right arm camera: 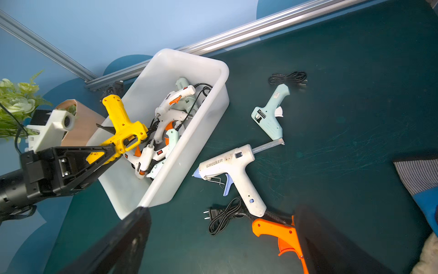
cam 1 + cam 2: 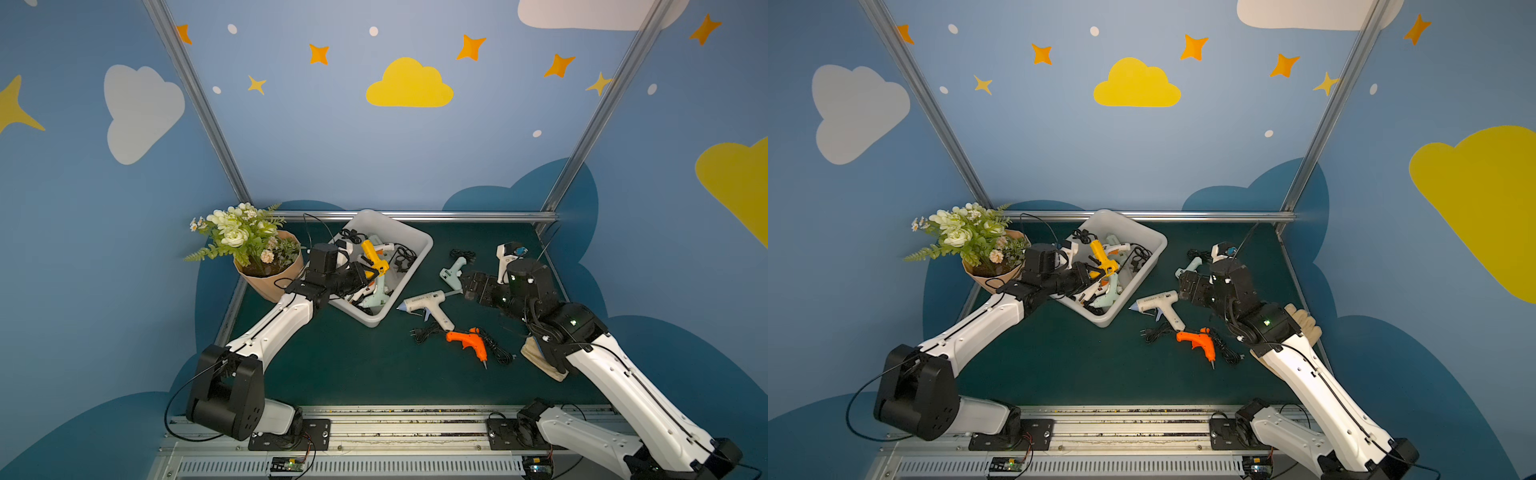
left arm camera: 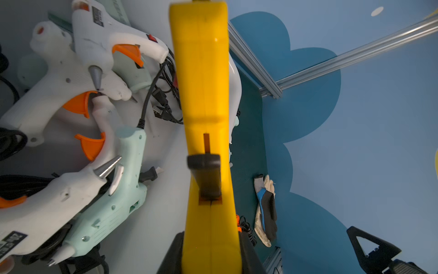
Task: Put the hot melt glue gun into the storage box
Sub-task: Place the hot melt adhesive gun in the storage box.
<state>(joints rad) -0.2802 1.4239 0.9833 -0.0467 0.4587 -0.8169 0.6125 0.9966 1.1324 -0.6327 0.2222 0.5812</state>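
Observation:
The white and mint glue guns lie below my left gripper, so it will go down into the storage box [image 2: 419, 241] and release the yellow gun on top of them.
A yellow hot melt glue gun [image 2: 374, 259] [image 2: 1102, 259] [image 3: 206, 95] [image 1: 120, 128] hangs tilted over the white storage box [image 2: 419, 241] [image 2: 1154, 241] [image 1: 222, 71], with my left gripper [image 2: 365, 276] [image 3: 211, 251] shut on its front end. Several white and mint glue guns with cords lie inside the box. My right gripper [image 2: 469, 286] [image 2: 1185, 286] [image 1: 220, 213] is open and holds nothing, hovering right of the box above the table. Below and beside it lie a white glue gun [image 2: 428, 305] [image 1: 232, 170], a mint glue gun [image 2: 453, 270] [image 1: 270, 116] and an orange glue gun [image 2: 467, 340] [image 1: 277, 232].
A paper-wrapped flower pot [image 2: 270, 278] stands just left of the box, close to the left arm. A work glove [image 2: 1304, 328] lies under the right arm. A coiled black cable [image 2: 461, 253] lies behind the mint gun. Metal rails edge the green table.

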